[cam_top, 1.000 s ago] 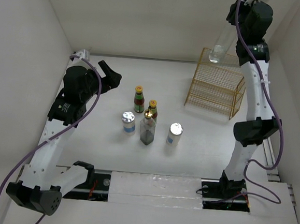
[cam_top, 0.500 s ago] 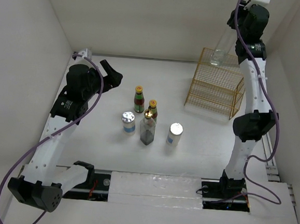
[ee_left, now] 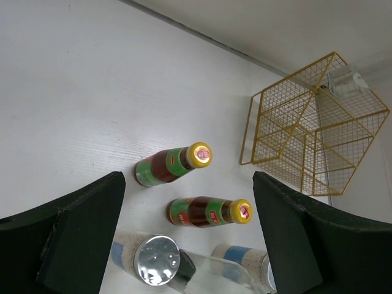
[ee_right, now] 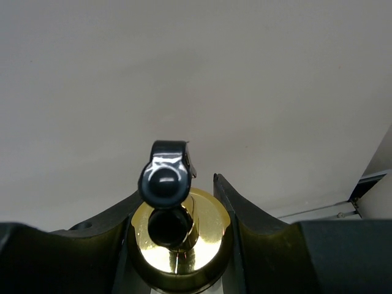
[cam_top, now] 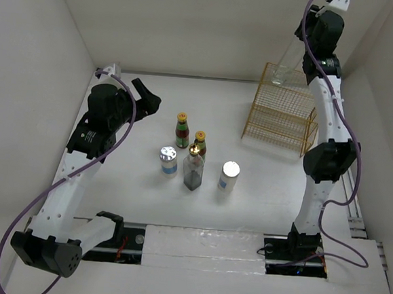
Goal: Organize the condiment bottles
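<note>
My right gripper should next move gently to the left in the top view and lower the gold-capped bottle inside, because the bottle is still above the far end of the gold wire rack.
My right gripper (cam_top: 301, 41) is shut on a clear glass gold-capped bottle (cam_top: 286, 64) and holds it over the gold wire rack (cam_top: 280, 116). In the right wrist view the gold cap (ee_right: 179, 242) sits between my fingers. On the table stand two red sauce bottles (cam_top: 182, 130) (cam_top: 200, 144), another clear glass bottle (cam_top: 193, 168) and two white shakers (cam_top: 169, 160) (cam_top: 229, 175). My left gripper (cam_top: 145, 102) is open and empty, left of and above this group. The left wrist view shows the red bottles (ee_left: 173, 165) (ee_left: 208, 212) and a shaker top (ee_left: 157, 260).
The rack (ee_left: 312, 128) stands at the back right near the wall. White walls enclose the table on the left, back and right. A metal rail runs along the near edge by the arm bases.
My right gripper has come down and moved slightly left and to the front with the glass bottle, which now hangs more upright over the rack's back corner. The left arm has shifted slightly.
</note>
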Tool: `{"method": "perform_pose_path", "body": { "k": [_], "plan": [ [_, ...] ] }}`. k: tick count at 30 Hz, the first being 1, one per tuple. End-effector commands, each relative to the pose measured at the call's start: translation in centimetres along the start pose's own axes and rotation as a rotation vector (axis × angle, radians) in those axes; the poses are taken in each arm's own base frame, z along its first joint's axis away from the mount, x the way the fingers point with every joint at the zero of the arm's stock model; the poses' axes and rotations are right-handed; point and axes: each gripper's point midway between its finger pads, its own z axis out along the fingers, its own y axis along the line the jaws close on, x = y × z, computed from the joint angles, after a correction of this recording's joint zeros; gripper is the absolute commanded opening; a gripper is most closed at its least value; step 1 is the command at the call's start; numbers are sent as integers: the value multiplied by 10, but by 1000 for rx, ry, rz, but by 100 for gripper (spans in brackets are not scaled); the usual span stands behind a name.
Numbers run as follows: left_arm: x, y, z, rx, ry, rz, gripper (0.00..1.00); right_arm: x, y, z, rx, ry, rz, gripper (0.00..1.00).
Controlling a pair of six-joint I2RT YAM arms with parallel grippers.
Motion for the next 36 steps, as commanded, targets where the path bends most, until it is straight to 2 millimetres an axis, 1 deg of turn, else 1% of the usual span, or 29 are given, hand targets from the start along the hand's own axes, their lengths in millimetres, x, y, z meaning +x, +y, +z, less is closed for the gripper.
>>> {"method": "perform_pose_path", "body": {
  "k": [1, 2, 3, 5, 6, 9, 10, 11, 12, 13, 14, 16, 17, 18, 19, 20, 21, 22, 24, 25, 27, 28, 30, 31, 32, 33, 34, 35, 36],
  "plan": [
    [-11, -9, -2, 29, -40, 0, 82, -76, 1, -10, 1, -231, 79, 0],
    [-11, -9, -2, 29, -40, 0, 82, -66, 7, -9, -14, -210, 75, 0],
    [-8, -7, -1, 23, -33, 0, 83, -56, 6, -6, -10, -189, 70, 0],
    [-10, -8, -1, 29, -40, 0, 83, -23, 6, -2, -22, -117, 51, 0],
    [-10, -8, -1, 29, -40, 0, 83, -20, 11, -5, -31, -110, 51, 0],
    [-9, -6, -2, 21, -45, 0, 83, 20, 10, -6, -26, -29, 22, 0],
    [-9, -6, -2, 21, -45, 0, 83, 20, 10, -6, -26, -29, 22, 0],
    [-9, -6, -2, 21, -45, 0, 83, 37, 15, -7, -33, 4, 15, 0],
    [-9, -6, -2, 21, -45, 0, 83, 44, 13, -6, -30, 17, 1, 0],
    [-9, -6, -2, 21, -45, 0, 83, 51, 18, -8, -38, 30, -1, 2],
    [-9, -6, -2, 21, -45, 0, 83, 63, 16, -8, -34, 55, -17, 3],
    [-9, -6, -2, 21, -45, 0, 83, 76, 19, -9, -39, 80, -23, 7],
    [-9, -6, -2, 21, -45, 0, 83, 83, 18, -9, -37, 93, -26, 11],
    [-9, -6, -2, 21, -45, 0, 83, 88, 15, -12, -26, 105, -30, 22],
    [-9, -6, -2, 21, -45, 0, 83, 94, 20, -14, -33, 117, -32, 28],
    [-12, -6, -5, 19, -58, 0, 83, 92, 19, -16, -34, 117, -32, 36],
    [-7, -2, -4, 9, -44, 0, 83, 90, 21, -22, -29, 117, -33, 43],
    [-6, -2, -4, 8, -43, 0, 83, 88, 21, -24, -29, 116, -33, 55],
    [-3, 0, -2, 3, -36, -10, 83, 80, 26, -31, -40, 106, -29, 69],
    [-5, -1, -5, 9, -43, -10, 83, 64, 24, -38, -34, 83, -23, 83],
    [-6, 0, -5, 2, -49, -19, 83, 45, 26, -48, -47, 56, -15, 93],
    [-6, 0, -5, 1, -49, -19, 83, 26, 31, -61, -62, 29, -5, 96],
    [-8, -2, -4, 2, -50, -19, 83, 12, 39, -78, -109, 16, 2, 97],
    [-11, -5, -5, 8, -57, -28, 83, 11, 46, -90, -133, 24, 2, 97],
    [-12, -3, -5, -2, -65, -28, 83, 8, 52, -112, -187, 34, 2, 88],
    [-17, -3, -6, -7, -80, -29, 83, 11, 60, -126, -236, 49, 2, 75],
    [-18, -2, -6, -16, -87, -29, 81, 18, 75, -145, -301, 70, 2, 59],
    [-21, -1, -7, -28, -94, -29, 80, 29, 76, -175, -345, 94, 0, 30],
    [-23, 2, -7, -43, -106, -39, 78, 37, 83, -194, -391, 109, 0, 0]
  ]
}}
